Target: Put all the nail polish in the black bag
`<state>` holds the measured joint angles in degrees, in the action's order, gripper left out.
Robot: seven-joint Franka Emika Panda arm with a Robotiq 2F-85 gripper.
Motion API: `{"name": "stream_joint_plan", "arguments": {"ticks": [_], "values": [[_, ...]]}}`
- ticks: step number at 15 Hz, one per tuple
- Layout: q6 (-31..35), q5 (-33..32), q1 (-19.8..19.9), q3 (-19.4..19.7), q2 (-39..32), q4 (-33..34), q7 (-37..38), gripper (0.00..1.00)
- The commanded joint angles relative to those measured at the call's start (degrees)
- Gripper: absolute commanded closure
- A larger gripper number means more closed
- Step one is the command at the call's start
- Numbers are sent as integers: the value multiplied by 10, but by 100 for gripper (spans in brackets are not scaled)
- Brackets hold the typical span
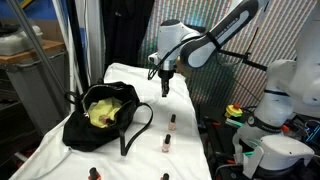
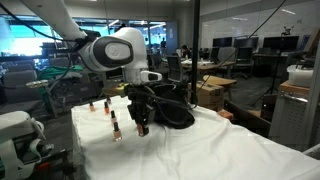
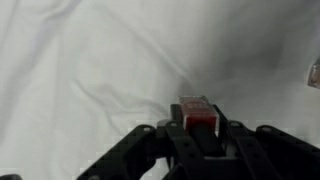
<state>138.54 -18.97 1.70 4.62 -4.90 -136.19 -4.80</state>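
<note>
The black bag is open, so my gripper needs to go up with the nail polish bottle next, move across to the bag and go down over its yellow-green lining (image 1: pixel 102 111) to let go of the bottle.
In the wrist view my gripper (image 3: pixel 199 124) is shut on a small red nail polish bottle (image 3: pixel 197 110), held above the white cloth. In both exterior views the gripper (image 1: pixel 166 89) (image 2: pixel 143 126) hangs over the table beside the black bag (image 1: pixel 100 116) (image 2: pixel 176 113), clear of it. The bag lies open and shows its yellow-green lining (image 1: pixel 102 111). Other nail polish bottles stand on the cloth: two near the gripper (image 1: pixel 172 121) (image 1: pixel 165 143) and two at the front edge (image 1: pixel 95 174) (image 1: pixel 165 177). They also appear in an exterior view, one bottle (image 2: pixel 115 128) close by and another (image 2: pixel 106 105) further back.
The white cloth (image 1: pixel 60 150) covers the whole table. A white robot base (image 1: pixel 280 90) and clutter with a coloured object (image 1: pixel 235 112) stand beside the table's edge. A dark curtain (image 1: pixel 125 30) hangs behind the table.
</note>
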Motion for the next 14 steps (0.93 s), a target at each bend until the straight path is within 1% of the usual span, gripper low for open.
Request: {"name": "stream_joint_plan", "arguments": {"ticks": [1, 4, 8, 10, 14], "values": [[-13, -68, -25, -26, 69, -4, 46, 85], [3, -106, -39, -58, 87, 9, 85, 85], [23, -150, -53, -94, 72, 43, 133, 85], [39, -174, -59, -104, 60, 58, 154, 85], [66, -198, -71, -113, 20, 98, 179, 85]]}}
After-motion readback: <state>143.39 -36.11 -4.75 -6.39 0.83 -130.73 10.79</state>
